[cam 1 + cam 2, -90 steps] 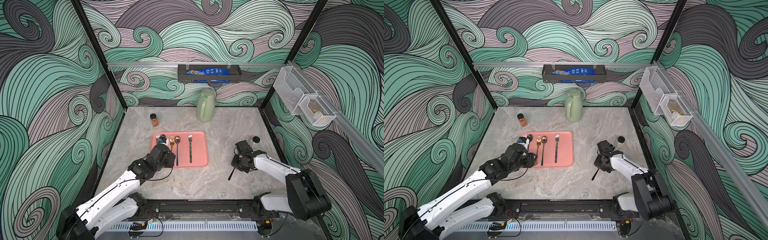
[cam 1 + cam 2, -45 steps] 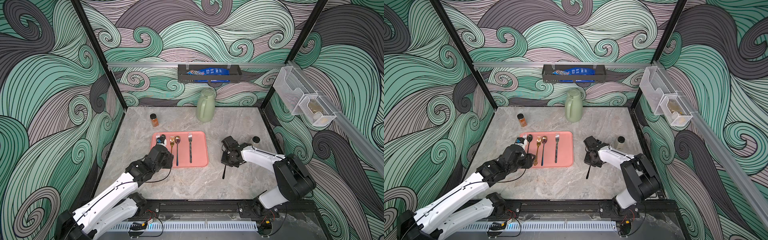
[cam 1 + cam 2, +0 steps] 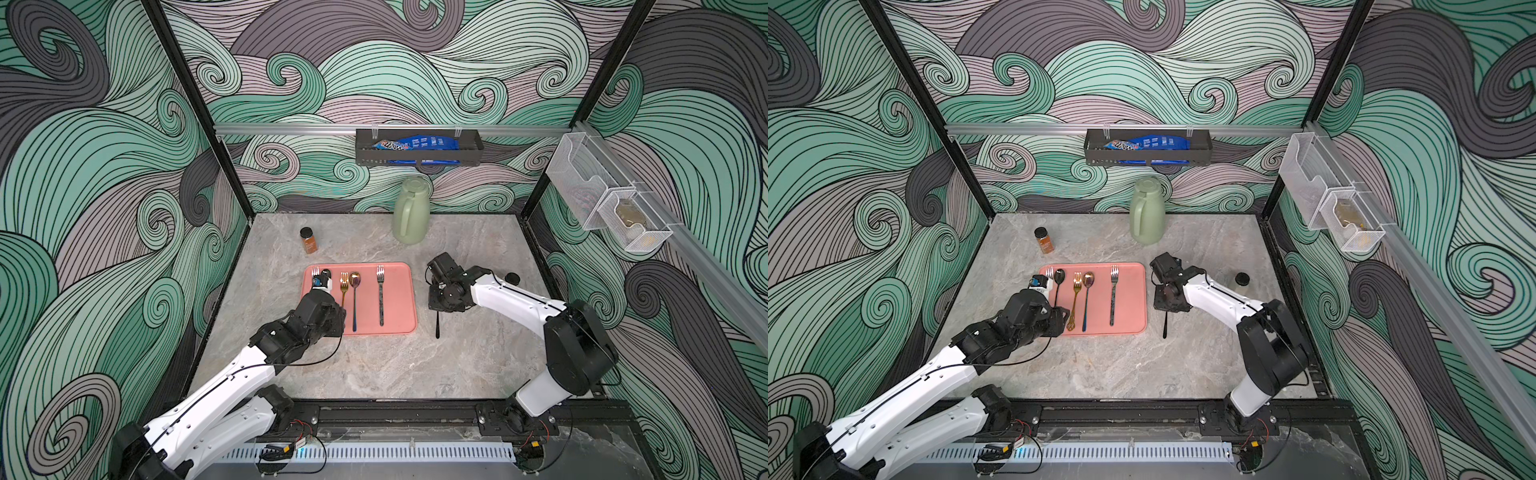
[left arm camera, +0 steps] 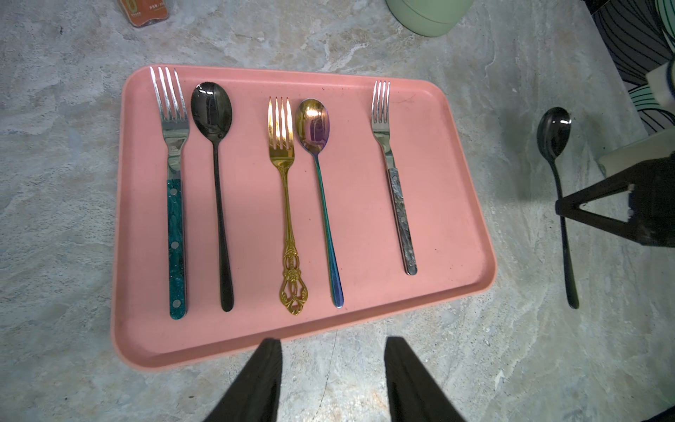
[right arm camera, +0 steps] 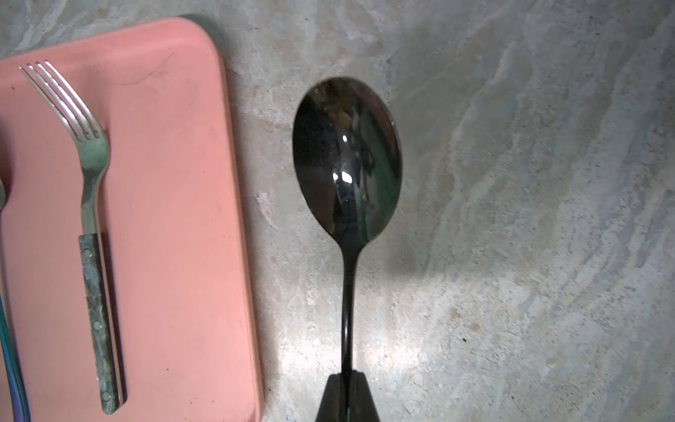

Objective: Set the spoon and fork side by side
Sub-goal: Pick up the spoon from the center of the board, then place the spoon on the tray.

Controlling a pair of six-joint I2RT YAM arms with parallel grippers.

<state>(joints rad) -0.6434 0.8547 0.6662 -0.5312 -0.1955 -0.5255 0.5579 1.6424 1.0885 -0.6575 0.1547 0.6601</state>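
The robot should next move its right gripper across the tray's rim and down to let go of the black spoon, because the bare part of the tray beside the lone fork is inside, below that gripper.
A pink tray (image 3: 399, 299) (image 4: 438, 164) (image 5: 175, 182) holds two fork-and-spoon pairs and, toward its right side, a lone fork (image 3: 380, 291) (image 4: 394, 175) (image 5: 91, 219) with a grey marbled handle. My right gripper (image 5: 347, 376) (image 3: 442, 299) is shut on the handle of a black spoon (image 5: 345, 160) (image 4: 553, 133) (image 3: 1165, 324). The spoon hangs just off the tray's right edge, parallel to the fork, and its shadow falls on the table beside it. My left gripper (image 4: 332, 341) (image 3: 1063, 320) stands open and holds nothing at the tray's near edge.
On the tray, a teal-handled fork (image 4: 175, 190) lies beside a black spoon (image 4: 215, 164), and a gold fork (image 4: 285, 190) beside an iridescent spoon (image 4: 317, 164). A green jug (image 3: 411, 212) and a spice jar (image 3: 308, 241) stand at the back. A small dark-lidded jar (image 3: 512, 277) is at the right.
My right gripper has carried the black spoon leftward from the table's right side to just beside the tray. The left arm has hardly moved.
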